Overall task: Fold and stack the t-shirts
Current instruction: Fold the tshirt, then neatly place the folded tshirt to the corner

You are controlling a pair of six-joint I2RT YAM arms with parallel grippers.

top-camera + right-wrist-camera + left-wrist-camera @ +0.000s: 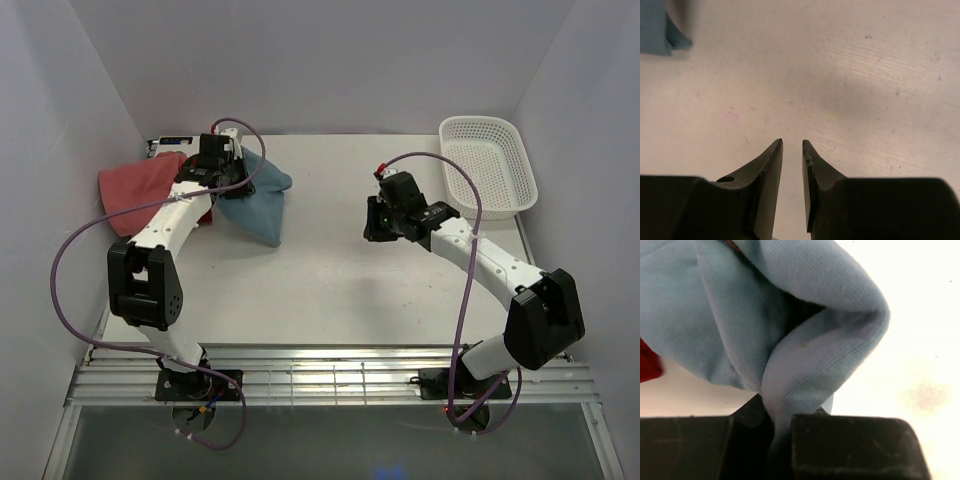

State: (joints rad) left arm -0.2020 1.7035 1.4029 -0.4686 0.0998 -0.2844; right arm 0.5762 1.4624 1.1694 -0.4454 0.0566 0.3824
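The robot's left gripper will move over the salmon-pink t-shirt point(140, 190) next and let go of the fold of the teal-blue t-shirt there, because the salmon-pink t-shirt is to the gripper's left in the top view.
The teal-blue t-shirt point(256, 205) hangs bunched at the back left of the table, lifted at its top. My left gripper point(215, 165) is shut on a fold of it; the left wrist view shows the blue cloth point(805, 340) pinched between the jaws. A salmon-pink t-shirt point(140, 190) lies at the far left beside it, with a red one point(649, 365) showing at its edge. My right gripper point(377, 220) hovers over bare table in the middle; its jaws are a narrow gap apart with nothing between them point(792, 145). A corner of the blue shirt point(660, 30) shows far off.
A white mesh basket point(490, 165) stands at the back right. A dark and white flat object point(170, 143) sits at the back left corner behind the shirts. White walls close in the table on three sides.
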